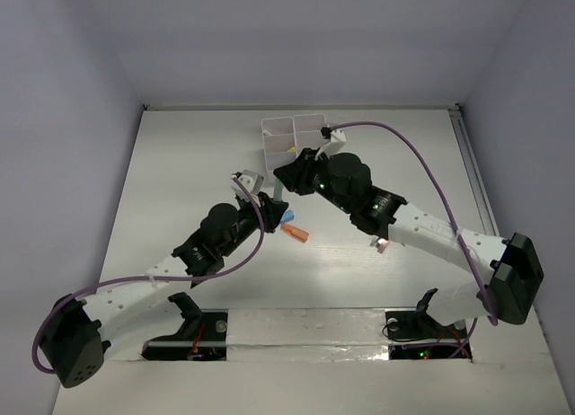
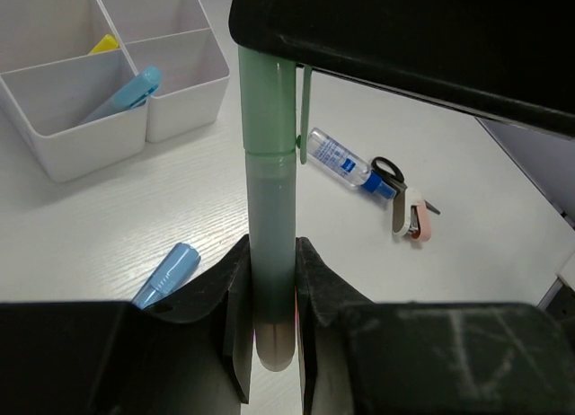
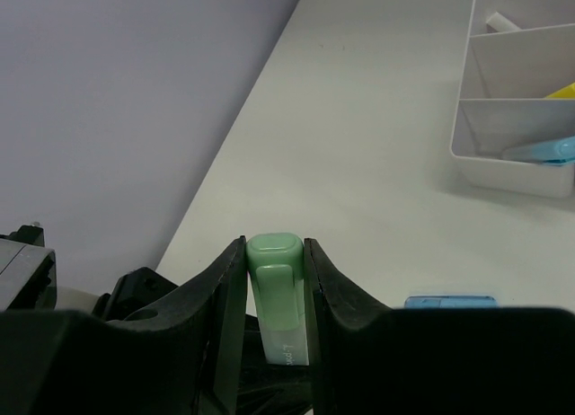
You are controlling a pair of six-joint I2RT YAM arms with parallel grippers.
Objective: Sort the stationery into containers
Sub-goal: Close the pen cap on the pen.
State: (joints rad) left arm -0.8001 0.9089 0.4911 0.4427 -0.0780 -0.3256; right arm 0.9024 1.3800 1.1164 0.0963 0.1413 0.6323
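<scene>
The pale-green marker goes outward in my right gripper and down into the organizer's near section (image 1: 278, 161) (image 3: 508, 132) next for release, because a blue marker already lies there.
A pale-green marker (image 2: 269, 163) is held between both grippers above the table. My left gripper (image 2: 272, 316) is shut on its body end. My right gripper (image 3: 275, 289) is shut on its capped end (image 3: 277, 262). In the top view the two grippers meet (image 1: 279, 192) just in front of the white organizer (image 1: 278, 128). The organizer (image 2: 54, 154) holds a blue marker (image 2: 126, 96) and a yellow item (image 2: 103, 45). On the table lie another blue marker (image 2: 166, 276), a blue-labelled tube (image 2: 346, 161), black-handled scissors (image 2: 395, 177) and an orange marker (image 1: 295, 233).
A pink-and-white item (image 2: 420, 225) lies beside the scissors. A small white item (image 3: 501, 22) sits in a far organizer compartment. The grey wall runs along the table's left edge (image 3: 207, 181). The right arm's purple cable (image 1: 422, 163) arcs over the table.
</scene>
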